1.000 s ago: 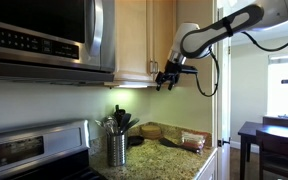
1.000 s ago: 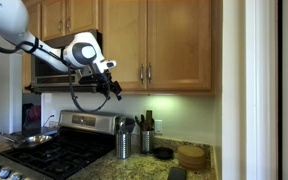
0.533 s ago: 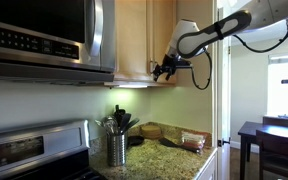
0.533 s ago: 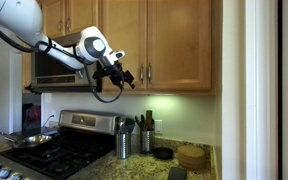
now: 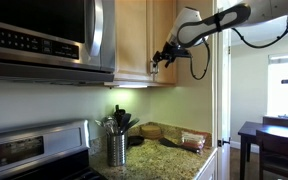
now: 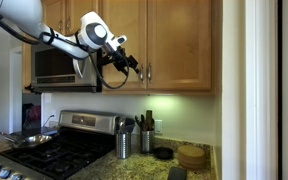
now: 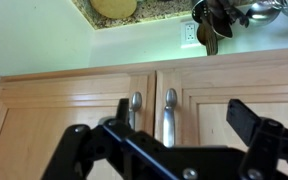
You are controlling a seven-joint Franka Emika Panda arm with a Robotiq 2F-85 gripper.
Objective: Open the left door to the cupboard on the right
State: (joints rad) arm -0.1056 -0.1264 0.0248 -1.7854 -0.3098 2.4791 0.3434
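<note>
The microwave-side door's handle (image 7: 170, 118) lies ahead of my gripper, close beside the other one, so I will advance toward it, guide one finger between both handles and close.
The cupboard (image 6: 179, 45) is a light maple wall cabinet with two shut panelled doors. The left door (image 6: 134, 30) has a silver bar handle (image 6: 143, 73) by its right edge. My gripper (image 6: 132, 66) is open and empty, close in front of the handles at the doors' lower edge. It also shows in an exterior view (image 5: 156, 62) by the cupboard (image 5: 134, 40). The wrist view stands upside down: the left door (image 7: 244, 110) lies at the right, and its handle (image 7: 169, 115) sits between my spread fingers (image 7: 246, 118). My gripper (image 7: 184, 125) does not touch it.
A stainless steel microwave (image 5: 44, 40) hangs beside the cupboard, above a stove (image 6: 54, 150). On the granite counter (image 6: 204, 165) stand a utensil holder (image 6: 123, 142) and a round wooden board (image 6: 191, 156). A white wall edge (image 6: 234, 90) stands past the cupboard.
My gripper has risen from below the cabinet's bottom edge and moved across to the centre handles of the cupboard. The doors have not moved.
</note>
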